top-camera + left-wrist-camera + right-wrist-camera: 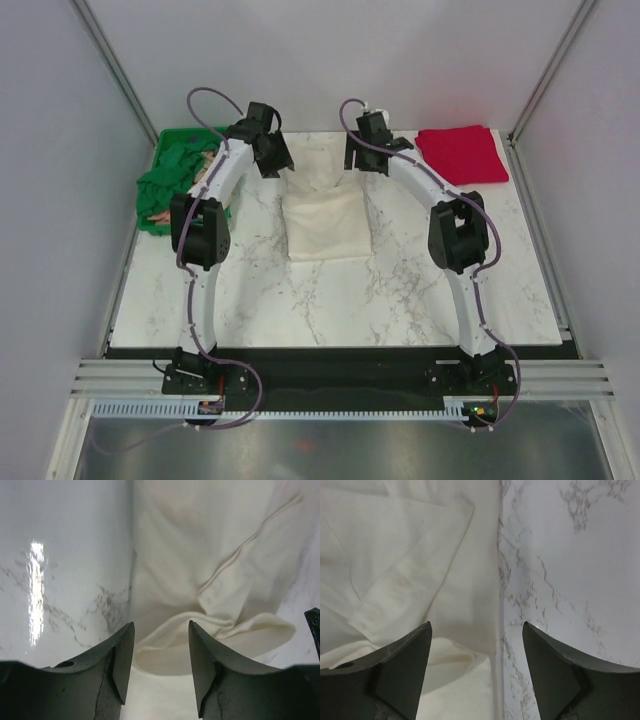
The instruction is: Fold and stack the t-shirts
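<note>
I need to bring my right gripper back and down next, onto the cream-white t-shirt's near corner on the red shirt's side (368, 252), because that corner lies flat below.
A cream-white t-shirt (325, 210) lies partly folded as a long strip in the middle of the marble table. My left gripper (272, 160) is open above its far left corner; in the left wrist view the shirt (210, 555) shows a loose fold between the open fingers (122, 660). My right gripper (358, 155) is open above the far right corner; the shirt's right edge (445, 580) runs between its fingers (410, 660). A bright red t-shirt (462, 153) lies folded at the far right. Dark green and tan shirts (175, 180) are heaped at the far left.
A green plastic crate (168, 140) holds the heap at the table's far left edge. White walls close in the left, back and right sides. The table's marble surface (330, 300) stretches from the shirt to the arm bases.
</note>
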Available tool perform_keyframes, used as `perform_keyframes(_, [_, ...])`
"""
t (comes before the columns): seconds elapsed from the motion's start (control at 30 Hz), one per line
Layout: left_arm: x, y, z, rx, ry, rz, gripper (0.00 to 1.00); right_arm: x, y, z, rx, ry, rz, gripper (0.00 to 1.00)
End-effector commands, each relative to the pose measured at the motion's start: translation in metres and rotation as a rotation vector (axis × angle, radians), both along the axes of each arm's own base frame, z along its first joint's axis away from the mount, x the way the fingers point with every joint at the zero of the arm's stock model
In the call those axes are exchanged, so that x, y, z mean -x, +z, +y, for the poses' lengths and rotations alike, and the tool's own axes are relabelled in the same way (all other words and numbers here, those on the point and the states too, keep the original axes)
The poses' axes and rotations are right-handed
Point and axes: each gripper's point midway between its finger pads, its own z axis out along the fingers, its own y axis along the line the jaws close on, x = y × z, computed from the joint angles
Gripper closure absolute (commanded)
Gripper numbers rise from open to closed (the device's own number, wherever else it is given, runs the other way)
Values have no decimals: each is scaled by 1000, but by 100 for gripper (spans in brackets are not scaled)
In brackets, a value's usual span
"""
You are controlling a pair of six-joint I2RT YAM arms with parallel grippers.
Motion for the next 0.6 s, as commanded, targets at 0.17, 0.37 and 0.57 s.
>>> perform_keyframes(0.17, [-2,95,11,86,-65,-107,43,6,80,-19,-115,-6,-87,18])
perform_keyframes(0.37, [58,79,6,86,-82,-97,44,87,39,-8,-272,91,11,17])
perform_keyframes(0.57, [130,30,-20,70,-150,-35,44,158,-13,-8,-336,143,154,17])
